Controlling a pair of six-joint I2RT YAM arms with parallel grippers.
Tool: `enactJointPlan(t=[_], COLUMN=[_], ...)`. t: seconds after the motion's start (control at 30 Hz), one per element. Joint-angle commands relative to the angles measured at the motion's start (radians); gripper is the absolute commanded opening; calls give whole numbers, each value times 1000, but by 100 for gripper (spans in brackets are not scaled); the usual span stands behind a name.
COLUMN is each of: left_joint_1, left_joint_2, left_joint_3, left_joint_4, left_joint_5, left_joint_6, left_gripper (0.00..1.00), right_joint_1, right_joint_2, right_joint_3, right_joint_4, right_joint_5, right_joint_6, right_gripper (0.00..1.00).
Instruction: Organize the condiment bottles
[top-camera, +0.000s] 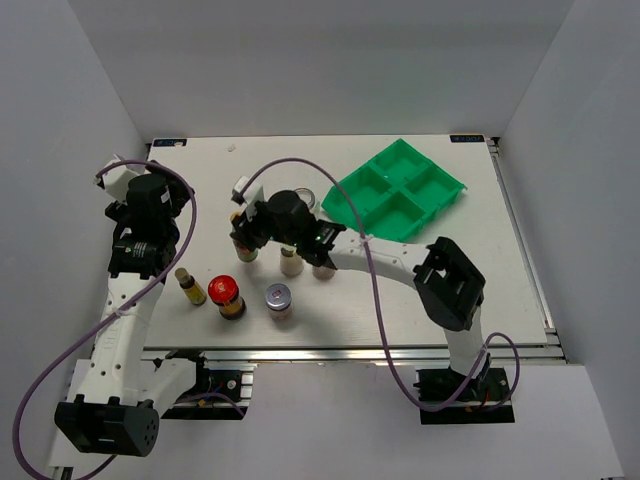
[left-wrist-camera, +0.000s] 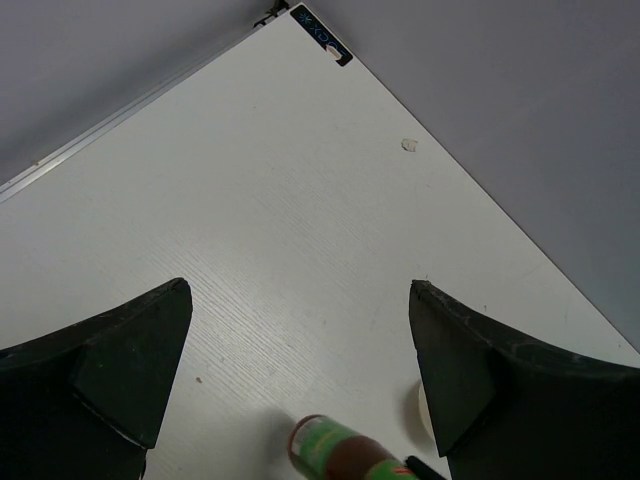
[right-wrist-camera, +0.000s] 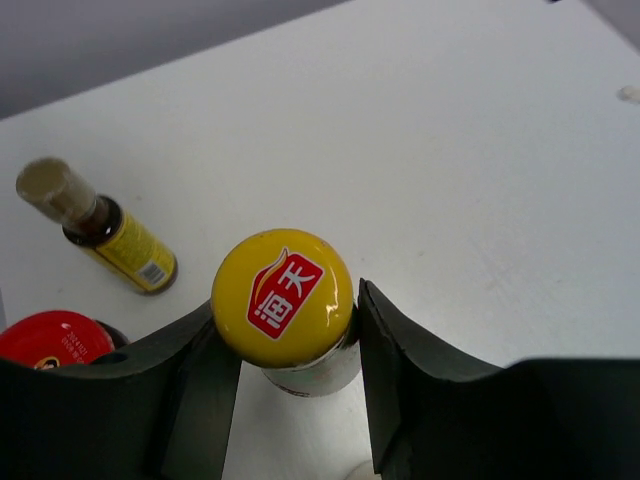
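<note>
Next, my right gripper lifts, shifts to the right in the top view past the glass jar (top-camera: 300, 197), then lowers over the empty section of the tray beside it.
My right gripper (top-camera: 245, 238) is shut on a dark bottle with a yellow cap and red logo (right-wrist-camera: 283, 297); its fingers (right-wrist-camera: 400, 370) press both sides just under the cap. The bottle is held upright above the table left of centre (top-camera: 246, 248). A smaller yellow-labelled bottle (top-camera: 189, 286), a red-lidded jar (top-camera: 227, 296) and a silver-lidded jar (top-camera: 278, 300) stand in a row near the front. Two pale shakers (top-camera: 291, 262) (top-camera: 323, 268) stand beside the right arm. A clear glass jar (top-camera: 300, 197) sits behind it. My left gripper (top-camera: 172, 192) is open and empty at the left.
A green four-compartment tray (top-camera: 395, 190) lies tilted at the back right. In the left wrist view, bare table (left-wrist-camera: 300, 220) runs to the far left corner, and a green-labelled brown bottle (left-wrist-camera: 335, 455) shows at the bottom edge. Walls enclose three sides.
</note>
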Motion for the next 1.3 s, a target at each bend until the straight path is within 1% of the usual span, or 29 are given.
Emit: enactJointPlan(t=[0.0, 0.1, 0.2, 0.23, 0.33, 0.47, 0.53, 0.6, 0.7, 0.83, 0.9, 1.03, 1.1, 1.2, 1.27], left_joint_1=[-2, -2, -2, -2, -2, -1, -2, -2, -2, -2, -2, -2, -2, -2, -2], left_joint_2=[-16, -4, 2, 5, 16, 24, 33, 41, 54, 61, 58, 59, 65, 68, 70], left_joint_3=[29, 39, 32, 32, 39, 36, 42, 45, 59, 64, 56, 44, 49, 50, 42], left_joint_4=[-2, -4, 5, 7, 1, 19, 21, 21, 12, 9, 2, -14, -33, -39, -37], left_joint_5=[-25, -31, -36, -36, -36, -33, -33, -36, -56, -68, -64, -76, -96, -87, -79], left_joint_6=[-5, -2, -3, -3, 0, 1, 3, 8, 11, 11, 9, -11, -23, -28, -32], left_gripper=[98, 98, 98, 98, 98, 98, 98, 98, 98, 98, 98, 98, 98, 98, 98], right_joint_1=[-63, -131, -240, -305, -424, -522, -583, -614, -634, -662, -665, -666, -673, -674, -676], right_joint_2=[-188, -265, -332, -360, -392, -369, -339, -317, -265, -228, -208, -176, -149, -112, -96], right_joint_3=[124, 127, 90, 77, 32, 23, 20, 4, 9, 0, -17, -51, -54, -40, -55], right_joint_4=[116, 72, 42, 42, 18, -24, -27, -7, -10, -5, -2, 68, 90, 98, 117], right_joint_5=[5, 2, 2, -11, -4, 28, -17, -51, -4, -10, -4, 11, 24, 31, 71], right_joint_6=[-28, -25, 18, 29, 52, 44, 69, 71, 60, 80, 77, 71, 71, 68, 71], right_gripper=[0, 0, 0, 0, 0, 0, 0, 0, 0, 0, 0, 0, 0, 0, 0])
